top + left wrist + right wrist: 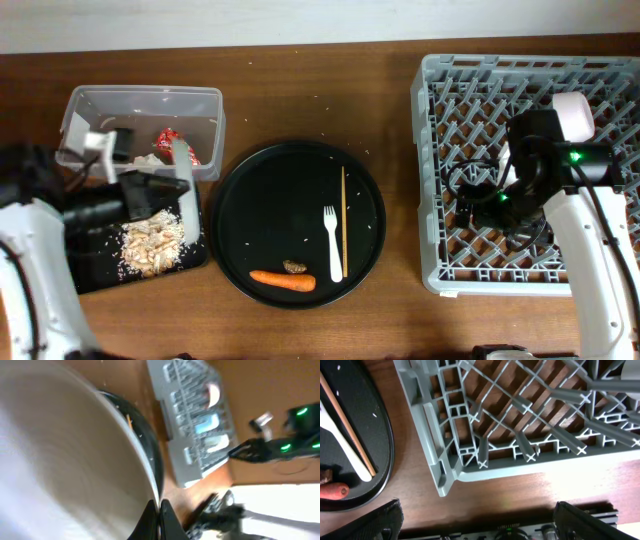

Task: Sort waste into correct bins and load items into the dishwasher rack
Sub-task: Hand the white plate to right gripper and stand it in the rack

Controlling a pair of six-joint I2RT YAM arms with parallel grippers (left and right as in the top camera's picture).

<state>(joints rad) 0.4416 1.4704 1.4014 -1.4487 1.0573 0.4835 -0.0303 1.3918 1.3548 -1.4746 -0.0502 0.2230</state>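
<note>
My left gripper should next swing over the round black tray and turn the plate (185,195) flat. Then it should lower the plate and let go of it on the tray's middle (288,210), partly over the white fork and the thin stick.
My left gripper (150,190) is shut on the rim of the white plate (185,195). It holds the plate tilted on edge over the black rectangular tray (100,275), where rice-like scraps (150,245) lie. In the left wrist view the plate (60,460) fills the left part of the frame and the jaws (159,510) pinch its edge. The clear tub (140,105) holds the red wrapper (170,140) and white tissue. My right gripper (485,200) is open and empty over the grey rack (440,170), which holds the pink bowl (575,112) and a light-blue cup (206,425).
The round black tray (240,215) holds the white fork (333,243), chopstick (344,220), carrot (283,281) and brown lump (295,267). The right wrist view shows the rack's corner (445,475) beside this tray (380,435).
</note>
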